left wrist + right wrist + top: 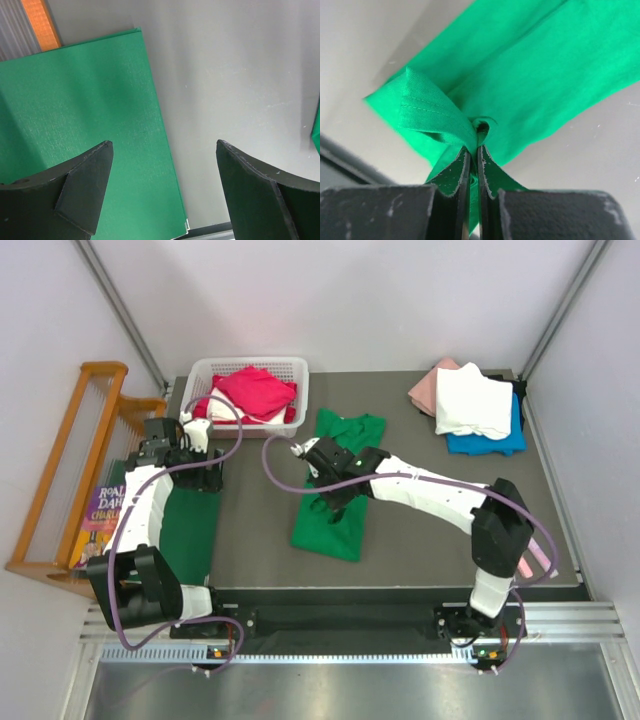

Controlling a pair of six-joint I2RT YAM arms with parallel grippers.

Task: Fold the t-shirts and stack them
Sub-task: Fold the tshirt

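Note:
I will first move my right gripper away from my base and slightly down, to bring the green t-shirt's bunched hem corner along the t-shirt onto its middle [524,79].
The bright green t-shirt [338,488] lies as a long folded strip in the middle of the grey table. My right gripper [338,502] is shut on a bunched hem corner of that t-shirt [440,117], held a little above the table. My left gripper [205,475] is open and empty at the table's left edge, above the darker green mat [75,115]. A red/magenta t-shirt [255,392] lies in the white basket [300,368]. Folded pink [432,386], white [472,400] and blue [490,442] t-shirts are stacked at the back right.
A wooden rack [70,470] with a book [100,508] stands left of the table. The mat's corner reaches the table's near edge [210,232]. Purple cables run along both arms.

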